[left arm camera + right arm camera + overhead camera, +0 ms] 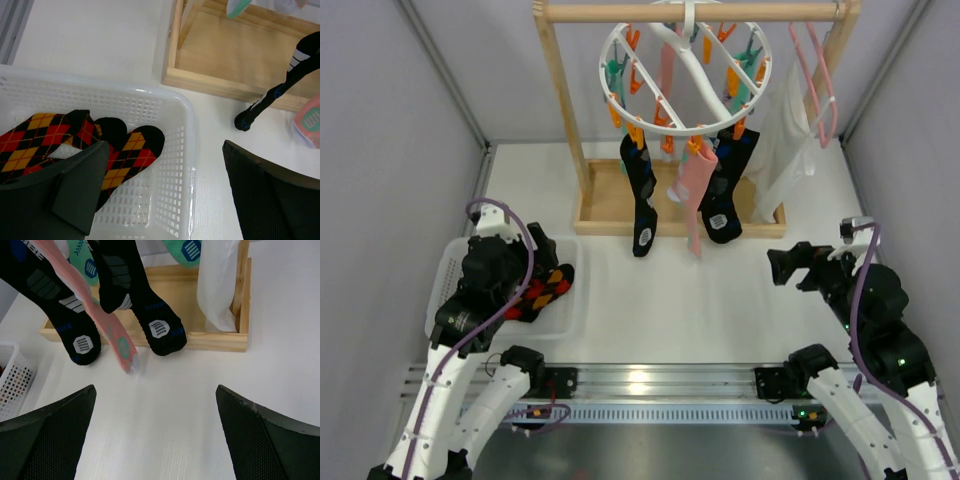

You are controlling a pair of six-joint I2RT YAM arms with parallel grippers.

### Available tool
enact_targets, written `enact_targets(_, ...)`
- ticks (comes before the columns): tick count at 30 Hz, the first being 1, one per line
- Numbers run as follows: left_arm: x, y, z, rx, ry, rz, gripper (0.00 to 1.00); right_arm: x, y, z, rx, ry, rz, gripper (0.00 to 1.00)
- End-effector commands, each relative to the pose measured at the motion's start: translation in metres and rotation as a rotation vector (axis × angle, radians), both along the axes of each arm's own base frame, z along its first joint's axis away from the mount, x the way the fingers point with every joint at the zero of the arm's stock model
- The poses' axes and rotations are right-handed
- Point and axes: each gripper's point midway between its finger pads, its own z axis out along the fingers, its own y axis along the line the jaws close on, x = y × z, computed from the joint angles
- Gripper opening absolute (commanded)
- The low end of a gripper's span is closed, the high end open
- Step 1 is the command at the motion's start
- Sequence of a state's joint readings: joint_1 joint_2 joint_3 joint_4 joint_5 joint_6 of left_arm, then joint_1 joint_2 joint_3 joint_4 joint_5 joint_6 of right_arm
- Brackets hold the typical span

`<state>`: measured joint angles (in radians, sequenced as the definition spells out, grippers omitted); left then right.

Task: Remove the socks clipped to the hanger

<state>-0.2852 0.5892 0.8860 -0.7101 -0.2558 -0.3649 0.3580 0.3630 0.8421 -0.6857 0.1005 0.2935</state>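
Next, my right gripper turns toward the basket, then moves past the nearer black sock onto the pink sock's lower end (693,229) (123,349), which dangles free.
The white ring hanger (685,75) hangs from the wooden rack's top bar, with orange and teal clips around it. Clipped below it are two black socks (641,200) (725,195) and a pink sock (696,195) between them. In the right wrist view the black socks (75,335) (155,325) and pink sock (112,330) dangle ahead, with teal socks (82,257) behind. My left gripper (548,272) (165,150) is open over a basket's right wall, holding nothing. My right gripper (785,265) (156,390) is open over bare table, short of the socks.
A white basket (450,270) (185,115) at the left holds red-yellow argyle socks (125,155). The wooden rack base (610,210) (220,340) lies under the hanger. A white cloth garment (785,140) and a pink wire hanger (825,90) hang at the rack's right end.
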Motion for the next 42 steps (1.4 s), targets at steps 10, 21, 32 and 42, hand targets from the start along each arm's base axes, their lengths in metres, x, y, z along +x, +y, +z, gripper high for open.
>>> enact_targets(10, 0.004, 0.0, 0.011, -0.021, -0.055, 0.012, 0.99, 0.018, 0.03, 0.003, 0.114, -0.073, 0.094, 0.99)
enact_targets(21, 0.003, -0.002, 0.012, -0.03, -0.059, 0.0, 0.99, 0.065, 0.132, 0.004, 0.247, -0.134, 0.548, 0.99)
enact_targets(32, 0.005, -0.005, 0.008, -0.033, -0.043, -0.007, 0.98, 0.133, 0.164, -0.062, 0.068, -0.067, 0.497, 0.97)
enact_targets(42, 0.01, -0.004, 0.0, -0.034, -0.007, 0.017, 0.98, 0.164, 0.194, -0.122, -0.033, -0.067, 0.404, 0.66)
